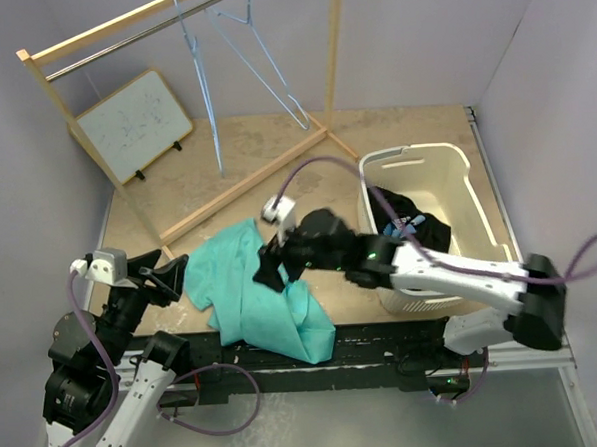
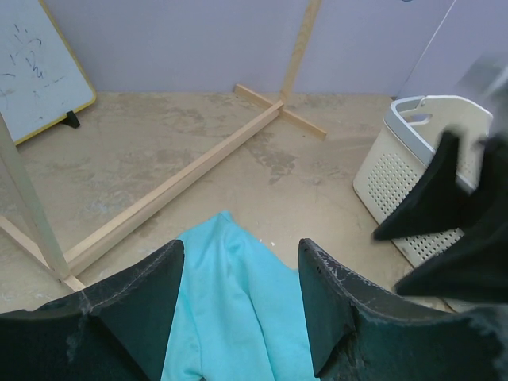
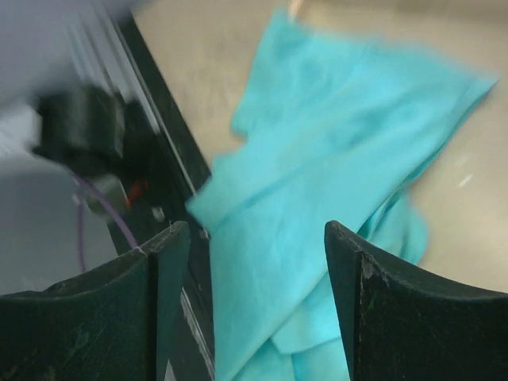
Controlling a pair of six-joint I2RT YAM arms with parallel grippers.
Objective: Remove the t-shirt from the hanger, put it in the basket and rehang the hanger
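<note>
The t-shirt lies free of the hangers, below my open right gripper. I will lower that gripper onto the bunched fold at the shirt's middle [image 1: 253,300] [image 3: 274,258] and close it.
A turquoise t-shirt [image 1: 252,291] lies crumpled on the table near its front edge, partly hanging over it. It also shows in the left wrist view [image 2: 234,309] and in the right wrist view [image 3: 333,159]. Empty blue-white hangers [image 1: 231,47] hang on the rail of the wooden rack at the back. My right gripper [image 1: 271,268] is open and empty well above the shirt. My left gripper [image 1: 171,280] is open and empty at the shirt's left edge.
A white laundry basket [image 1: 446,176] with dark clothes stands at the right. A small whiteboard [image 1: 133,122] leans at the back left. The wooden rack's base bars [image 1: 242,186] cross the table behind the shirt.
</note>
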